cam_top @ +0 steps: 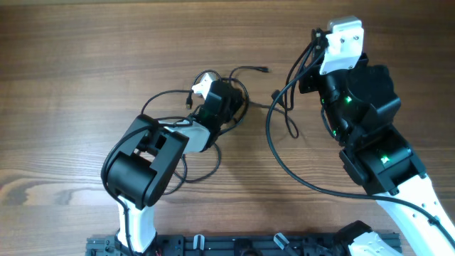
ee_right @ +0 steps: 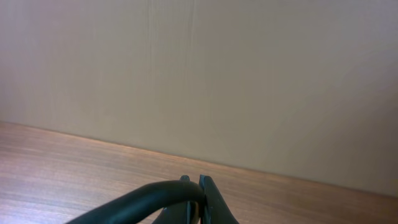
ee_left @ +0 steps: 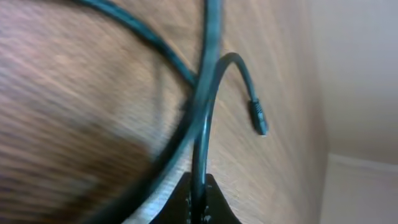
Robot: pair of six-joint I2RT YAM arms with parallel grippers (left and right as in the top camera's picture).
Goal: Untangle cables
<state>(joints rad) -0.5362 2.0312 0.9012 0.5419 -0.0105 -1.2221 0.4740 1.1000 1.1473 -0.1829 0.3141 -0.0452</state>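
The cable needs to go down next onto bare tabletop below my right gripper, to its right in the overhead view, and be released clear of the tangle.
The cables [cam_top: 240, 108] are thin black cords in a loose tangle at the table's middle, with strands looping out to the left and front. My left gripper [cam_top: 229, 98] sits in the tangle. In the left wrist view it [ee_left: 199, 202] is shut on one cable [ee_left: 202, 137], which arcs up to a small plug [ee_left: 258, 118]. That plug end also shows overhead [cam_top: 264, 70]. My right gripper [cam_top: 317, 37] is raised at the right. In the right wrist view it [ee_right: 198, 190] is shut on a black cable [ee_right: 140, 198] that trails down to the left.
A long black cord [cam_top: 274, 153] sweeps from the right gripper down across the wooden table [cam_top: 85, 64] toward the right arm's base. A pale wall [ee_right: 199, 74] stands beyond the table's far edge.
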